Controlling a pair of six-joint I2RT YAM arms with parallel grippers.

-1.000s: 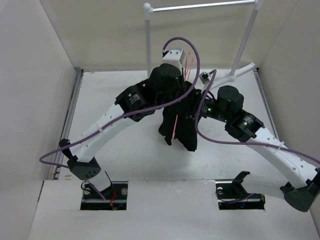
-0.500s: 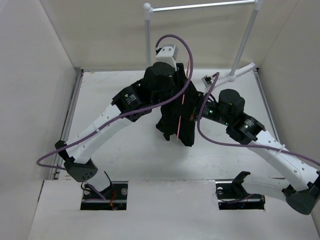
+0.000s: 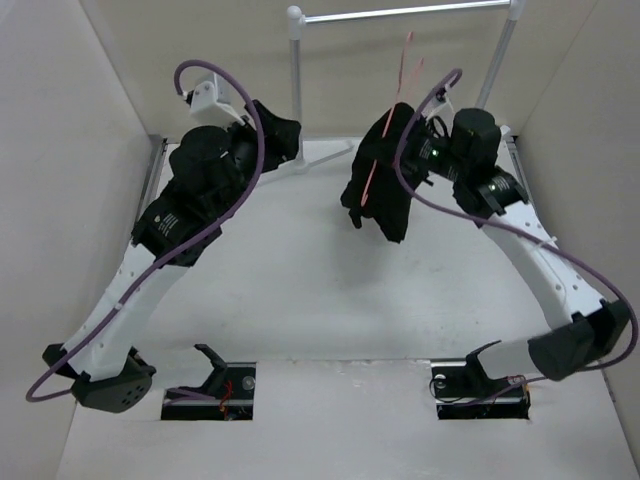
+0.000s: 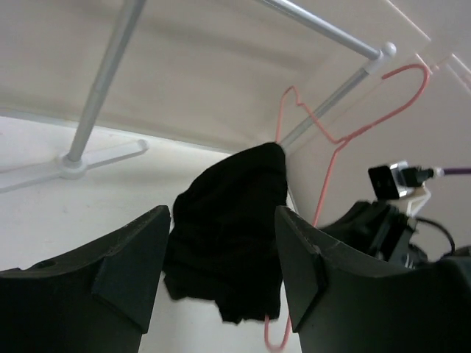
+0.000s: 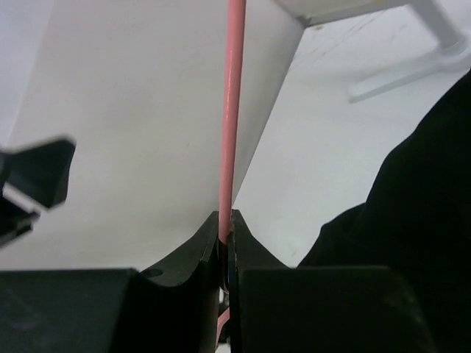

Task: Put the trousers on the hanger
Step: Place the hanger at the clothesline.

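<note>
My right gripper carries the hanger's hook outward onto the grey bar next and releases the hanger's wire. The bar lies outward of the gripper, still beyond the hook.
The black trousers hang bunched over the thin pink hanger, lifted off the table at the back right. My right gripper is shut on the hanger's wire, with the trousers dark at its right. The hanger's hook points up towards the rail. My left gripper stands apart at the back left, open and with nothing between its fingers. In the left wrist view the trousers and hanger show beyond the left gripper.
A grey rail rack with white joints stands at the back; its left post and foot lie between the two grippers. White walls close in the table on the left, right and back.
My left gripper has opened, let go of the trousers and swung away to the back left. My right arm has carried the hanger and trousers up and back towards the rail.
</note>
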